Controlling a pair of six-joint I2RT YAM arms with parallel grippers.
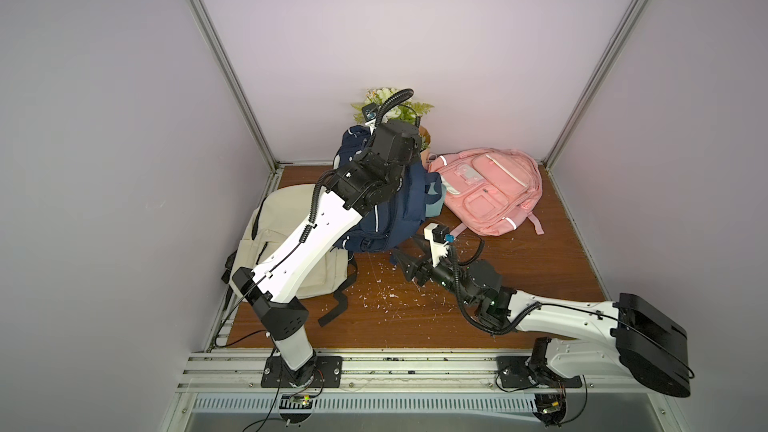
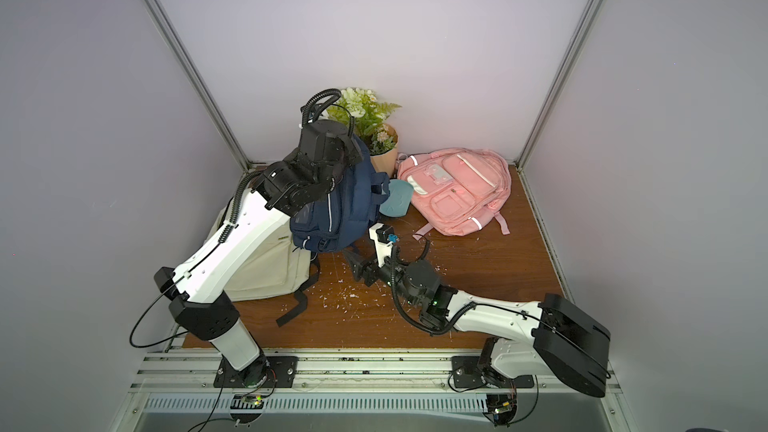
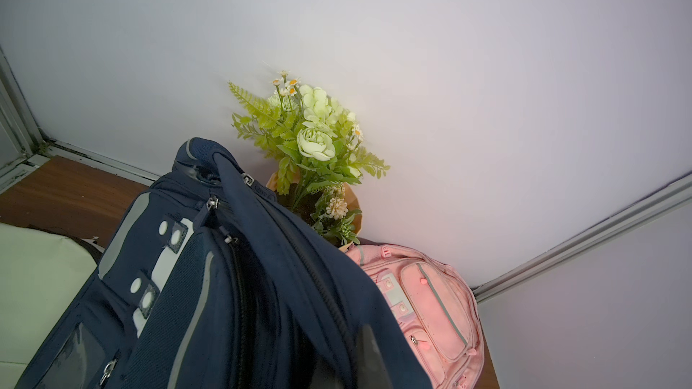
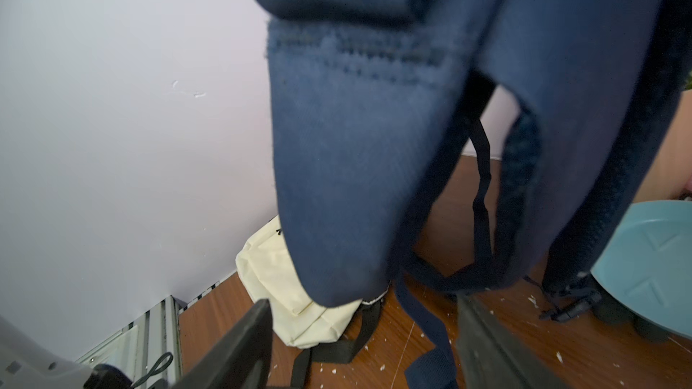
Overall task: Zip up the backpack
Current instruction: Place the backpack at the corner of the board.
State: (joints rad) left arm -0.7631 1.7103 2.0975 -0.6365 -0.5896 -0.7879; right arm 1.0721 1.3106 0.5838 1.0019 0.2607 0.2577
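The navy backpack's bottom end (image 1: 403, 237) (image 4: 344, 245) hangs outward and above my right gripper, whose open fingers are below the fabric. My right gripper will move up and outward onto it next.
The navy backpack (image 1: 386, 218) (image 2: 332, 209) hangs upright off the table. My left gripper (image 3: 348, 372) is shut on fabric at its top beside the main zipper track (image 3: 322, 293). In both top views the left wrist (image 1: 395, 143) hides those jaws. Two zipper pulls (image 3: 213, 203) sit near the backpack's top, and a dark gap runs along the compartment. My right gripper (image 1: 405, 253) (image 4: 359, 316) stands open just below the backpack's bottom (image 4: 355, 144). A loose navy strap (image 4: 430, 331) dangles between its fingers (image 4: 243, 331), not gripped.
A cream backpack (image 1: 286, 234) lies flat at the left, under the left arm. A pink backpack (image 1: 486, 189) lies at the back right. A flower bouquet (image 2: 365, 118) and a teal object (image 2: 397, 199) stand behind the navy one. White crumbs (image 1: 386, 292) litter the wooden table (image 1: 540, 268).
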